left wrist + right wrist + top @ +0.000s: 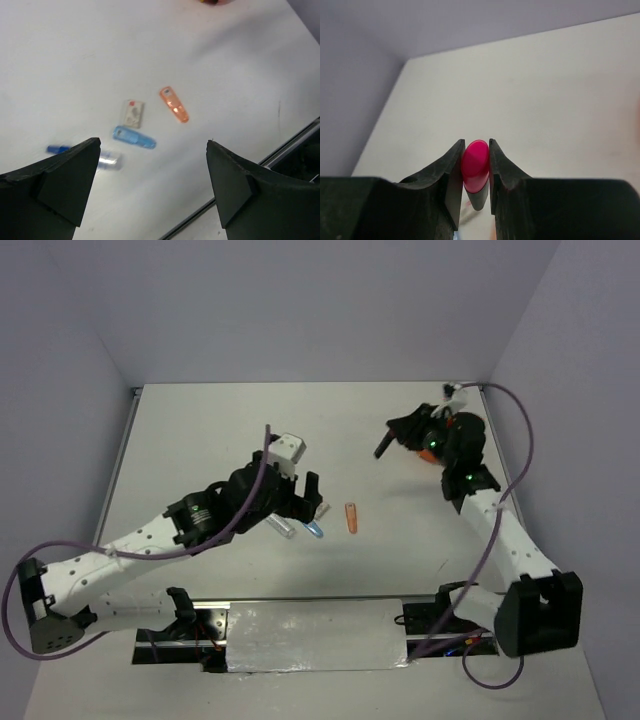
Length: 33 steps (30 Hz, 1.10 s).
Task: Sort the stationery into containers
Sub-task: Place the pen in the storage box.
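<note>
Next, the right gripper swings to the right in the top view and lowers the highlighter inside, since the highlighter sticks out beside the orange tub.
My right gripper is shut on a black highlighter with a pink cap, held above the table beside the orange tub, which the arm mostly hides. In the right wrist view the jaws pinch the cap end. My left gripper is open and empty, hovering over loose items. The left wrist view shows a peach piece, a small whitish block, a blue clip and a blue-capped clear tube on the table between the open fingers. The peach piece and the blue clip also show from above.
The table's front edge with a dark rail runs close to the loose items. A sliver of the orange tub shows at the top of the left wrist view. Walls enclose the table at the back and sides.
</note>
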Available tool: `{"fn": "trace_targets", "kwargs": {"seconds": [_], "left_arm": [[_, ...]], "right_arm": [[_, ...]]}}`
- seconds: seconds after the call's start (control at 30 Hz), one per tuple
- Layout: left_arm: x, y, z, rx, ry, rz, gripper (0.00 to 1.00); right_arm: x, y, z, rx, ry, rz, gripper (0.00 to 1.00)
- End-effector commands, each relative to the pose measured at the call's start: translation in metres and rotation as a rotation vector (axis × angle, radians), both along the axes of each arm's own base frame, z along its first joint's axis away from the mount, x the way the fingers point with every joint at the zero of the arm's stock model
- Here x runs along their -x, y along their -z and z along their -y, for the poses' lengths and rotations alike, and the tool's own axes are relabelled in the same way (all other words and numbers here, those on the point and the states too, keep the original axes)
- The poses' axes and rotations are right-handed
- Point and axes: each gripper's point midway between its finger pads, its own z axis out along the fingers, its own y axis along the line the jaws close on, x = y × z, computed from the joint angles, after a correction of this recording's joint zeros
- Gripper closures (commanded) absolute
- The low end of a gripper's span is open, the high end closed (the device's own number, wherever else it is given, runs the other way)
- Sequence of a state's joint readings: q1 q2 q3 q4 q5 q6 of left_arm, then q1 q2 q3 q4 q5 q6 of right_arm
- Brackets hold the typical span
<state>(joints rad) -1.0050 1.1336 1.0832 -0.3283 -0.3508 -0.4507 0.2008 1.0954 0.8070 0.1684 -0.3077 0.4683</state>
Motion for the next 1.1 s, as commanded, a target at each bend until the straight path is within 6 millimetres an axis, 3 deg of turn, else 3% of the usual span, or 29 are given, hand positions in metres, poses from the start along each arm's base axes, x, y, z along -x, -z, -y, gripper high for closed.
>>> {"fn": "trace_targets", "kwargs": {"seconds": [0.0,0.03,0.07,0.1,0.13,0.17,0.2,0.23,0.27,0.3,0.33,0.43,0.5,0.73,1.07], "left_arm": [[0.019,-0.012,-0.074,-0.098,-0.161,-0.029,0.01],[0.025,-0.013,-0.082,-0.099,-0.154,-0.026,0.01],[0.033,-0.005,-0.089,-0.118,-0.134,-0.037,0.01],[0.039,-0.011,-0.098,-0.094,-0.119,-0.016,0.01],[0.044,-0.008,-0.101,-0.093,-0.099,-0.013,0.01],[0.051,0.007,-0.102,-0.113,-0.058,-0.024,0.01],[0.056,0.003,-0.104,-0.072,-0.035,-0.003,0.01],[0.060,0.008,-0.103,-0.056,-0.013,-0.003,0.01],[0.065,0.031,-0.102,-0.064,0.001,-0.034,0.01],[0.067,0.025,-0.098,0.018,0.010,-0.010,0.01],[0.069,0.032,-0.098,0.039,0.004,-0.026,0.01],[0.072,0.022,-0.102,0.051,0.015,-0.009,0.01],[0.070,0.022,-0.108,0.054,-0.018,-0.002,0.01],[0.077,0.022,-0.099,0.073,0.050,-0.006,0.01],[0.082,0.017,-0.098,0.098,0.082,0.012,0.01]], "right_arm": [[-0.040,0.014,0.093,-0.012,0.207,-0.096,1.00],[-0.049,0.024,0.115,-0.064,0.264,-0.138,1.00],[-0.056,0.020,0.147,-0.155,0.355,-0.135,1.00],[-0.062,0.019,0.162,-0.176,0.421,-0.134,1.00],[-0.069,0.027,0.177,-0.174,0.483,-0.159,1.00],[-0.075,0.018,0.192,-0.137,0.552,-0.183,1.00],[-0.083,0.016,0.215,-0.092,0.666,-0.213,1.00],[-0.085,0.015,0.224,-0.074,0.708,-0.233,1.00],[-0.087,0.015,0.233,-0.057,0.754,-0.248,1.00],[-0.087,0.013,0.250,-0.027,0.839,-0.256,1.00],[-0.090,0.009,0.258,0.002,0.872,-0.262,1.00],[-0.093,0.017,0.285,0.050,0.993,-0.290,1.00],[-0.099,0.025,0.294,0.046,1.007,-0.293,1.00],[-0.119,0.033,0.295,0.072,0.962,-0.160,1.00],[-0.141,0.050,0.294,0.146,0.886,-0.165,1.00]]}}
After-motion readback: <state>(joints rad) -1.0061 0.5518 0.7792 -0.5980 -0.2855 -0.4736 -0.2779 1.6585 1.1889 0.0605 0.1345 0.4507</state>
